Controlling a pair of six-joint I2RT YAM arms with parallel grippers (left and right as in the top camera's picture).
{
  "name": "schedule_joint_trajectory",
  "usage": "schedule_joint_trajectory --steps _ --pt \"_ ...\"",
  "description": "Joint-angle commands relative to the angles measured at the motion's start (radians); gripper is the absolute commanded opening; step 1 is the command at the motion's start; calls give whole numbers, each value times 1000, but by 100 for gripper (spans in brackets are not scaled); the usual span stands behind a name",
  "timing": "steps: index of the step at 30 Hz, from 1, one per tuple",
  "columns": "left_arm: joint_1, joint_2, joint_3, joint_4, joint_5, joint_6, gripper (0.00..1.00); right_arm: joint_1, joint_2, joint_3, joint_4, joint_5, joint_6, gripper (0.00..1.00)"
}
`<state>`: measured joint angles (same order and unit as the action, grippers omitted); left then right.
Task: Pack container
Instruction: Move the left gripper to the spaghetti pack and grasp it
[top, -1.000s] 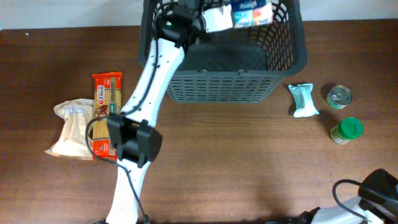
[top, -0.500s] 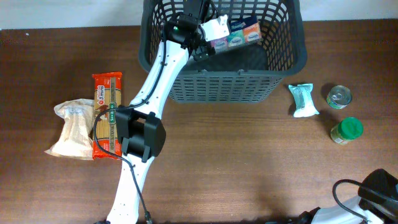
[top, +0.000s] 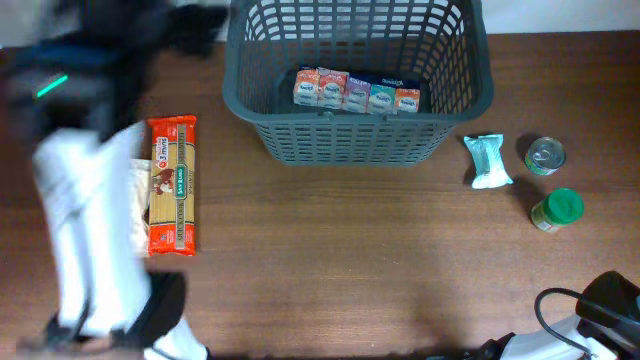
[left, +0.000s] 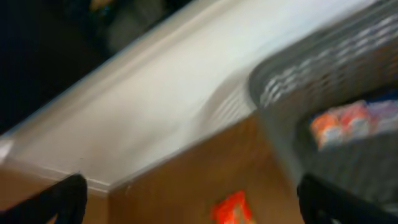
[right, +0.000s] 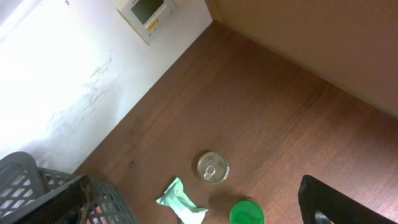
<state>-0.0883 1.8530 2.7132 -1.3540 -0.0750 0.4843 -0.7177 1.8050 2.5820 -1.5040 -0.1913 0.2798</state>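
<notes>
The red pasta pack is still outside the basket, so my left gripper will go down and back onto the pack's middle (top: 173, 182) to close across its width.
The container (top: 455, 95), a dark grey slotted basket, stands at the back centre of the table. A row of colourful small packs (top: 355, 92) lies inside it against the near wall. My left arm (top: 80, 220) is a blur at the far left, away from the basket. In the left wrist view my left gripper (left: 189, 208) is open and holds nothing, with the basket's rim (left: 311, 78) and the packs (left: 348, 118) to its right. My right gripper (right: 208, 205) is open and empty, high over the table's right end.
A red pasta pack (top: 172, 185) lies left of the basket, with a white bag (top: 140, 205) partly hidden behind my left arm. Right of the basket lie a mint packet (top: 488, 160), a tin can (top: 545, 155) and a green-lidded jar (top: 557, 208).
My left gripper has opened and let go of the row of packs, which now lies in the basket. The left arm has swung out fast to the left. The right arm has not moved.
</notes>
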Motion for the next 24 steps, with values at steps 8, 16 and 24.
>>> schedule_joint_trajectory --steps 8,16,24 --pt "318 171 -224 -334 163 -330 89 -3 -13 2 0 9 -1 99" --pt "349 210 -743 -114 148 -338 89 -3 -13 2 -1 9 -1 99" --pt "330 210 -1099 213 70 -371 89 -3 -13 2 0 9 -1 99"
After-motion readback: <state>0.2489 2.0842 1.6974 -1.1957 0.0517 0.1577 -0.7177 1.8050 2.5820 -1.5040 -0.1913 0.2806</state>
